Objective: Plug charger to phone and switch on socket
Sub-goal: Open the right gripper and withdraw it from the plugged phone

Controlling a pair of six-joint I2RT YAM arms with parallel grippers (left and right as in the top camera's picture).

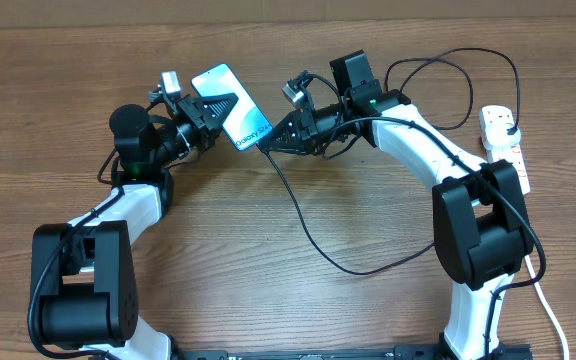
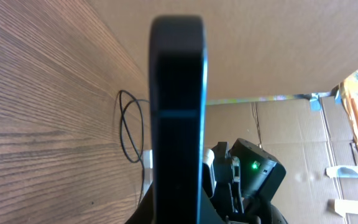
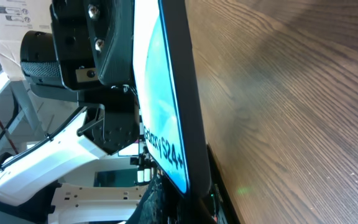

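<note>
My left gripper is holding the phone (image 1: pixel 246 126) above the table still, so next it will carry the phone down and back onto the bare tabletop (image 1: pixel 271 188) beside the sagging cable and release it.
The phone (image 1: pixel 246 126), screen lit with "Galaxy" text, is held above the table at the back centre. My left gripper (image 1: pixel 222 107) is shut on its sides. My right gripper (image 1: pixel 268 142) is shut at the phone's lower end, where the charger's black cable (image 1: pixel 313 235) begins; the connector itself is hidden. The left wrist view shows the phone's dark edge (image 2: pixel 178 93) and the right gripper (image 2: pixel 244 177) behind it. The right wrist view shows the lit screen (image 3: pixel 161 106) and the left gripper (image 3: pixel 104 50). The socket (image 1: pixel 509 152) lies at the far right with a white plug (image 1: pixel 502 120) in it.
The charger cable sags across the table's middle and loops at the back right (image 1: pixel 448 90). The socket's thick white cord (image 1: pixel 550 305) runs down the right edge. Cardboard (image 2: pixel 278 50) stands beyond the table's far edge.
</note>
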